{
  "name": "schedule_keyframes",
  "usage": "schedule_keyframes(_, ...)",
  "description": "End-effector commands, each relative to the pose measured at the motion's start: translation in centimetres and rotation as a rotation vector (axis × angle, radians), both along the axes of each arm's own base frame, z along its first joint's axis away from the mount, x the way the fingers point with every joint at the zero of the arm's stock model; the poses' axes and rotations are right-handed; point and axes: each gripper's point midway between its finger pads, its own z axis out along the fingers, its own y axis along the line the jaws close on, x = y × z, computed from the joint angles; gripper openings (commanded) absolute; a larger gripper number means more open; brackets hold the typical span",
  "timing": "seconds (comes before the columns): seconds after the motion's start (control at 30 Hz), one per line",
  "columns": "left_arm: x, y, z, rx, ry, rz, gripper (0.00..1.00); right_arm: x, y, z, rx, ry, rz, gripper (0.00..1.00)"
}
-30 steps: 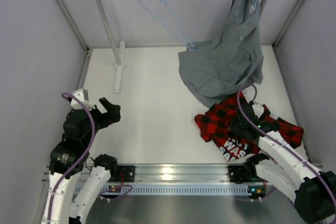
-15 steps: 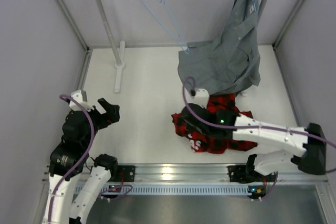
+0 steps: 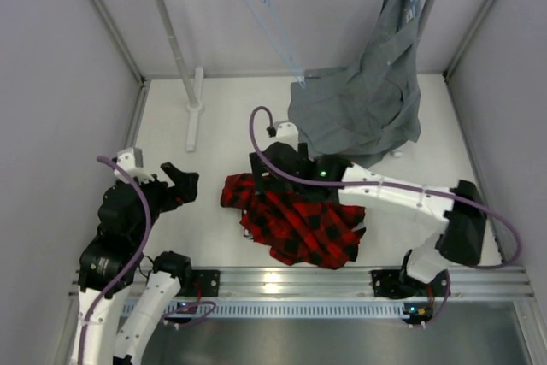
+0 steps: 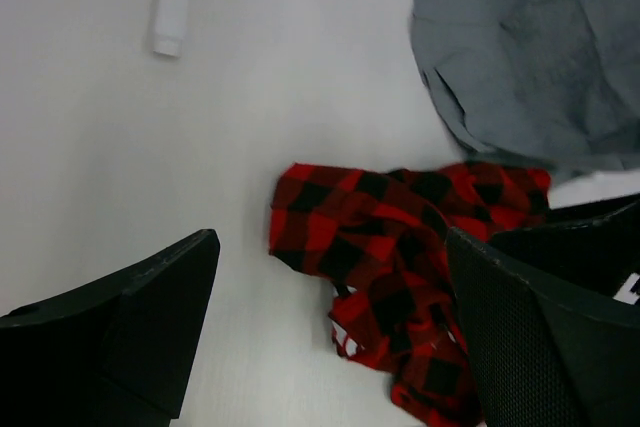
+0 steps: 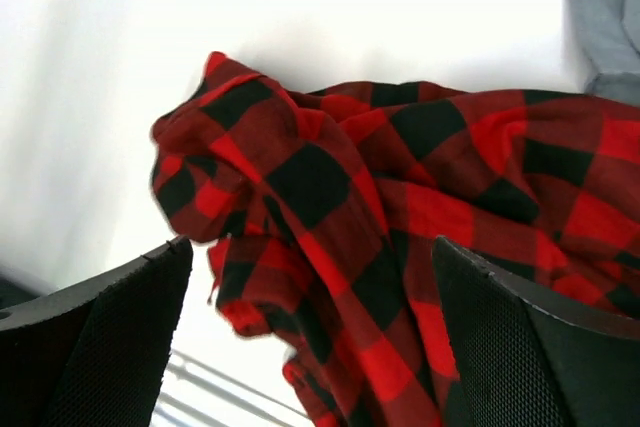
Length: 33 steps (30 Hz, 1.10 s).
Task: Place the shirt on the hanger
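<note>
My left gripper goes to the right in the top view next and lowers onto the raised fold at the shirt's nearer end, since cloth bunches there.
The red-and-black plaid shirt (image 3: 299, 221) lies crumpled on the white table near the middle front, its lettering hidden. My right gripper (image 3: 267, 173) hovers over the shirt's left end, open; in the right wrist view the shirt (image 5: 380, 237) fills the space below the wide-apart fingers (image 5: 110, 337), and nothing is gripped. My left gripper (image 3: 181, 185) waits open at the left, apart from the shirt (image 4: 400, 257), which lies ahead and to its right. The bare light-blue hanger (image 3: 272, 27) hangs by its hook from the rail.
A grey shirt (image 3: 367, 100) on another blue hanger drapes from the rail's right end down onto the table, just behind the plaid shirt. The rack's white post and foot (image 3: 193, 108) stand at the back left. Grey walls close in both sides.
My right arm swept the plaid shirt from the right front to the middle of the table, and its jaws now stand open. The bare hanger has swung slightly. The left arm barely moved.
</note>
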Motion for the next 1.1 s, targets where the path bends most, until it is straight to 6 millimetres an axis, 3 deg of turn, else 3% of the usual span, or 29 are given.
schedule_keyframes(0.0,-0.1,-6.4,-0.4,-0.099,0.096,-0.341,0.98,-1.6,-3.8,6.7,0.153,-0.108,0.04,1.0)
schedule_keyframes(0.03,-0.3,-7.3,-1.2,-0.137,0.151,-0.377,0.98,-2.1,-4.9,6.7,0.161,-0.109,0.042,0.99)
schedule_keyframes(0.07,-0.5,-8.0,-3.0,-0.198,0.24,-0.375,0.98,-2.8,-6.2,4.6,0.12,-0.091,0.051,0.99)
schedule_keyframes(0.13,-0.6,-8.6,-6.0,-0.246,0.356,-0.365,0.98,-3.8,-8.9,5.2,0.15,-0.104,0.041,0.99)
schedule_keyframes(0.17,-0.6,-8.7,-7.1,-0.283,0.401,-0.337,0.98,-4.1,-10.1,3.7,0.125,-0.093,0.034,0.99)
schedule_keyframes(0.2,-0.8,-9.0,-9.1,-0.285,0.469,-0.336,0.98,-4.3,-10.9,3.6,0.137,-0.096,0.031,0.99)
schedule_keyframes(0.23,-0.9,-9.7,-9.5,-0.295,0.491,-0.366,0.98,-4.5,-12.0,4.5,0.178,-0.112,0.027,0.99)
schedule_keyframes(0.27,-0.8,-9.9,-10.0,-0.293,0.515,-0.356,0.97,-4.7,-12.9,3.5,0.164,-0.103,0.023,0.99)
schedule_keyframes(0.3,-1.6,-11.0,-10.4,-0.256,0.535,-0.401,0.96,-4.8,-13.4,3.5,0.177,-0.105,0.022,0.99)
schedule_keyframes(0.37,-1.0,-10.9,-11.3,-0.152,0.53,-0.311,0.94,-4.6,-14.6,3.5,0.19,-0.109,0.015,0.99)
schedule_keyframes(0.4,-2.8,-13.1,-11.4,-0.068,0.518,-0.405,0.94,-4.7,-14.9,3.5,0.194,-0.109,0.019,0.99)
schedule_keyframes(0.43,-1.9,-12.8,-12.3,0.008,0.491,-0.281,0.97,-4.2,-15.5,3.1,0.18,-0.109,0.003,0.99)
schedule_keyframes(0.47,-2.6,-13.2,-13.0,0.08,0.491,-0.267,0.98,-4.0,-15.8,2.9,0.173,-0.105,-0.007,0.99)
schedule_keyframes(0.5,-4.5,-15.4,-12.4,0.153,0.454,-0.343,0.98,-4.0,-16.4,2.6,0.154,-0.097,-0.015,1.0)
schedule_keyframes(0.53,-4.2,-15.9,-14.0,0.244,0.471,-0.259,0.98,-3.8,-16.8,2.5,0.147,-0.098,-0.032,0.99)
schedule_keyframes(0.57,-3.6,-14.9,-14.1,0.35,0.443,-0.202,0.98,-3.9,-17.1,2.5,0.144,-0.097,-0.035,0.99)
schedule_keyframes(0.63,-2.9,-15.6,-14.3,0.401,0.435,-0.174,0.98,-4.2,-17.5,2.8,0.17,-0.106,-0.037,1.0)
schedule_keyframes(0.8,-1.3,-15.3,-15.4,0.471,0.414,-0.125,0.69,-5.2,-18.5,3.5,0.221,-0.122,-0.033,1.0)
schedule_keyframes(0.9,-1.3,-16.1,-17.2,0.491,0.438,-0.16,0.68,-5.5,-18.7,3.2,0.226,-0.121,-0.03,0.99)
schedule_keyframes(0.97,-1.3,-16.1,-18.3,0.516,0.454,-0.174,0.6,-5.7,-18.7,3.0,0.227,-0.117,-0.025,1.0)
schedule_keyframes(1.0,-1.3,-16.1,-18.5,0.515,0.462,-0.175,0.51,-5.7,-18.7,2.8,0.224,-0.114,-0.024,0.99)
schedule_keyframes(1.07,-1.2,-15.8,-19.3,0.522,0.476,-0.177,0.49,-5.8,-18.7,2.6,0.221,-0.109,-0.018,0.99)
